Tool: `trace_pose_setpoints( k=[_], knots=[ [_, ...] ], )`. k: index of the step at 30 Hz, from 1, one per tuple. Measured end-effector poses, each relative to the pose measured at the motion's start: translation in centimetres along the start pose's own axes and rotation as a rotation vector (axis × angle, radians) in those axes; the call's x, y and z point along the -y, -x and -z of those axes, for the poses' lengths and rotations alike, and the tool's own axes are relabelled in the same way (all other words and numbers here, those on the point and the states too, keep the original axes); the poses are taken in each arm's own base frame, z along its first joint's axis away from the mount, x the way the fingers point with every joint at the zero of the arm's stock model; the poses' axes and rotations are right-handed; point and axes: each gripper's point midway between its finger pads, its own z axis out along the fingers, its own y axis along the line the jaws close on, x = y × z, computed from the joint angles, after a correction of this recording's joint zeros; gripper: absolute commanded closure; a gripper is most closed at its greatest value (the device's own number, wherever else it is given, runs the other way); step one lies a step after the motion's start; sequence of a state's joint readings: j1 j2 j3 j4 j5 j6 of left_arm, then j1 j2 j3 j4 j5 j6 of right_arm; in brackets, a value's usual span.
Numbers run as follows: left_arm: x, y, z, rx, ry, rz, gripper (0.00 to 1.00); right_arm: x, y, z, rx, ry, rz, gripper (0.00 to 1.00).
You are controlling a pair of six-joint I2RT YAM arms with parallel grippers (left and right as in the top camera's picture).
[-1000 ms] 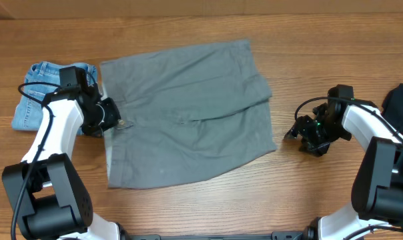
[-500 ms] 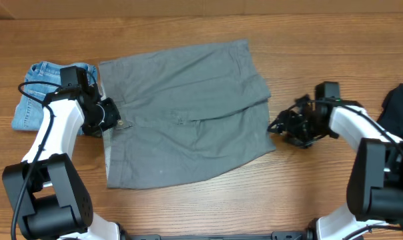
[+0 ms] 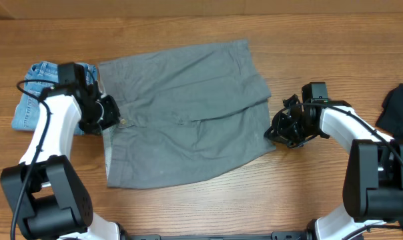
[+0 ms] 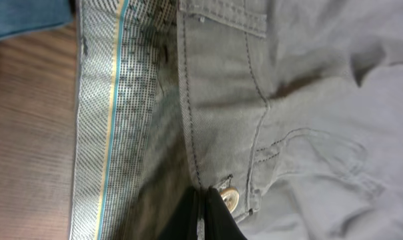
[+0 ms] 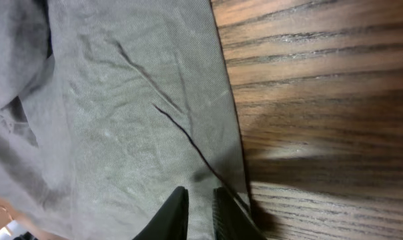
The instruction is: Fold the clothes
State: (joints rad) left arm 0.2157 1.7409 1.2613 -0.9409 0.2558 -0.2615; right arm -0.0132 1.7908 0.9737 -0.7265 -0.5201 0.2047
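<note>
My left gripper should next move the waistband edge it is holding to the left in the overhead view and slightly back, because the striped lining (image 4: 108,120) lies bare beyond it.
The grey shorts (image 3: 188,113) lie spread flat in the middle of the table, waistband to the left and leg hems to the right. My left gripper (image 3: 115,117) is shut on the waistband edge beside the metal button (image 4: 228,198), with the striped inner lining (image 4: 108,120) turned up. In the left wrist view, the left gripper (image 4: 206,201) has its fingers pressed together with a sliver of cloth between them. My right gripper (image 3: 273,132) sits at the lower right hem. In its wrist view the right gripper (image 5: 200,203) is nearly closed, just over the grey cloth (image 5: 121,113).
Folded light-blue denim shorts (image 3: 35,97) lie at the far left, just behind my left arm. A black garment (image 3: 398,107) lies at the right edge. Bare wooden table (image 5: 321,100) runs right of the hem.
My right gripper has travelled left from the bare table to the shorts' right hem and its jaws have narrowed onto the cloth. The left gripper has stayed on the waistband.
</note>
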Motion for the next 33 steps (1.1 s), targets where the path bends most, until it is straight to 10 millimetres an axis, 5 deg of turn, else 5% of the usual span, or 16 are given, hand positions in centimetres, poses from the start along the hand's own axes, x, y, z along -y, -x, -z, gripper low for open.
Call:
trace_pose_setpoints(
  k=[4,8,15,19,27,33],
  knots=[
    [-0.1,0.9,2.8,0.000,0.012,0.017,0.96,0.2,-0.1,0.1,-0.003,-0.002,-0.013,0.61],
    [-2.9,1.0,4.3,0.013,0.160,0.045,0.96,0.5,0.0,0.3,-0.002,-0.002,-0.024,0.57],
    [-7.2,0.9,3.2,0.042,0.353,0.088,0.95,0.6,-0.1,0.3,-0.004,-0.003,-0.026,0.53],
    [-8.5,0.8,1.5,0.026,0.391,0.100,0.81,0.6,-0.1,0.3,-0.005,-0.003,-0.029,0.45],
    [-9.4,0.0,1.5,-0.016,0.430,0.115,0.79,-0.5,1.8,0.3,0.070,0.041,0.041,0.44],
    [-7.6,1.9,4.6,0.018,0.388,0.103,0.75,-3.2,4.6,0.4,0.185,0.121,0.170,0.44]
  ],
)
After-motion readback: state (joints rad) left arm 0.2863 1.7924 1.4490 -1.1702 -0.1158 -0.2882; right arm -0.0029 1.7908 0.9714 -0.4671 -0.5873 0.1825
